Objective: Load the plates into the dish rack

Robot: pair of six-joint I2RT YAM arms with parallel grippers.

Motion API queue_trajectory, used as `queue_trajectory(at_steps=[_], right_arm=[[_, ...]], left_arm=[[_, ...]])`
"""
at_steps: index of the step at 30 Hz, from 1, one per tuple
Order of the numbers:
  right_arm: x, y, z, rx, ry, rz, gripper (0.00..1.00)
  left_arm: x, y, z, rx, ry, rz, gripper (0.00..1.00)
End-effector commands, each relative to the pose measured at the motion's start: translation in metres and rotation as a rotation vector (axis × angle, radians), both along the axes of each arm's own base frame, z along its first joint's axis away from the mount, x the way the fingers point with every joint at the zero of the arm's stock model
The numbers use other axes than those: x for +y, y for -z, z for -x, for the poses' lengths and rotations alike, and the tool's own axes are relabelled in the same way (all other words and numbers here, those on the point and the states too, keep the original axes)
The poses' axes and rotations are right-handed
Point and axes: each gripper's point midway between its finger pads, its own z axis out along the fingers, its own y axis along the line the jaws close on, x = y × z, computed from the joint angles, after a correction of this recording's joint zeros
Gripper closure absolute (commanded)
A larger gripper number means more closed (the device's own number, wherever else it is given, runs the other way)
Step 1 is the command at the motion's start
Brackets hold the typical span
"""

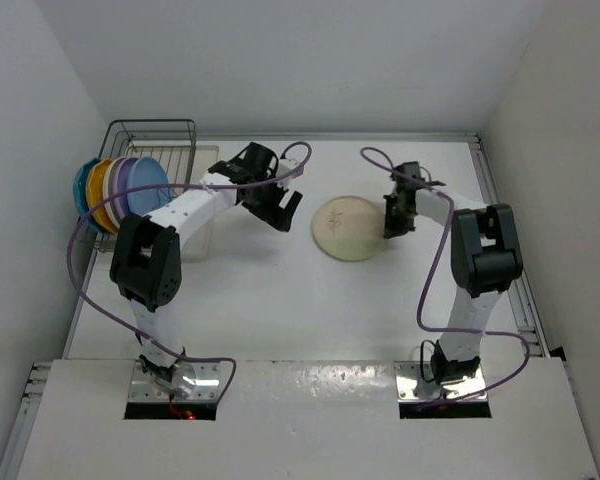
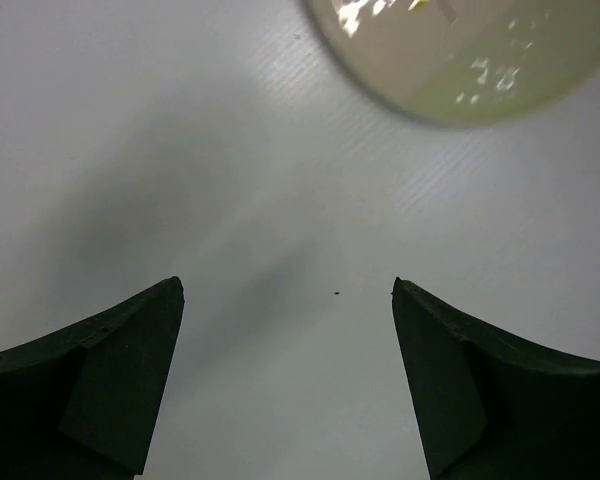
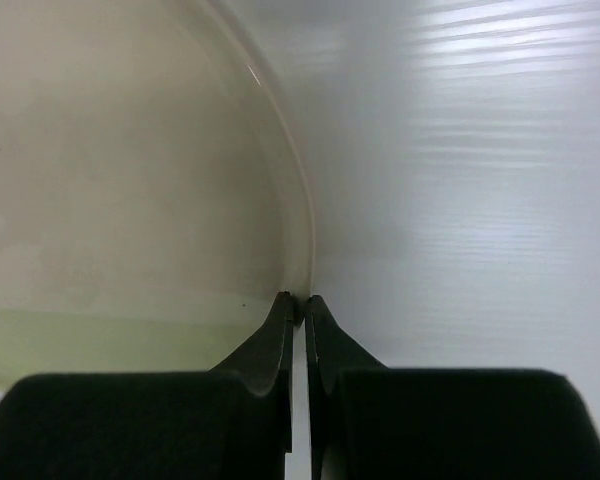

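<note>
My left gripper should next go down onto the cream plate's rim on the rack side and close there, because my right gripper holds the opposite edge.
The cream plate with a sprig and a green edge (image 1: pixel 346 228) is held up above the white table by my right gripper, mid-field. My right gripper (image 1: pixel 392 226) is at its right edge; in the right wrist view the gripper (image 3: pixel 300 298) is shut on the plate's rim (image 3: pixel 302 250). My left gripper (image 1: pixel 284 211) is open and empty, just left of the plate; the plate (image 2: pixel 460 50) lies beyond the gripper (image 2: pixel 288 290) in the left wrist view. The dark wire dish rack (image 1: pixel 165 132) at the far left holds the teal (image 1: pixel 83 185), orange (image 1: pixel 102 187), lilac (image 1: pixel 124 176) and blue (image 1: pixel 146 191) plates on edge. Another cream plate stands in the rack, between the orange and lilac ones.
A pale flat tray (image 1: pixel 204 238) lies beside the rack, partly under my left arm. White walls close in the table at the back and on both sides. A rail (image 1: pixel 513 262) runs along the right edge.
</note>
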Motion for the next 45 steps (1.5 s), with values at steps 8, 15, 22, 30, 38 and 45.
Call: queue_trajectory(at_steps=[8, 15, 22, 30, 38, 45], right_arm=[[0.122, 0.005, 0.034, 0.064, 0.043, -0.241, 1.0], [0.132, -0.001, 0.037, 0.023, 0.083, -0.286, 1.0], [0.142, -0.003, 0.044, 0.012, 0.063, -0.3, 1.0], [0.15, -0.011, 0.046, -0.027, 0.026, -0.335, 1.0], [0.147, -0.031, 0.046, -0.054, -0.086, -0.376, 0.0], [0.13, -0.053, 0.034, -0.118, -0.069, -0.383, 0.0]], left_arm=[[-0.004, 0.072, 0.015, 0.165, -0.035, 0.02, 0.13], [0.046, 0.117, 0.017, 0.221, -0.165, -0.144, 0.37], [0.026, 0.136, 0.035, 0.328, -0.108, -0.065, 0.69], [0.015, 0.126, 0.032, 0.361, -0.073, -0.009, 1.0], [0.05, -0.011, -0.038, -0.116, -0.131, -0.2, 1.0], [0.079, -0.067, -0.047, -0.31, -0.18, -0.471, 1.0]])
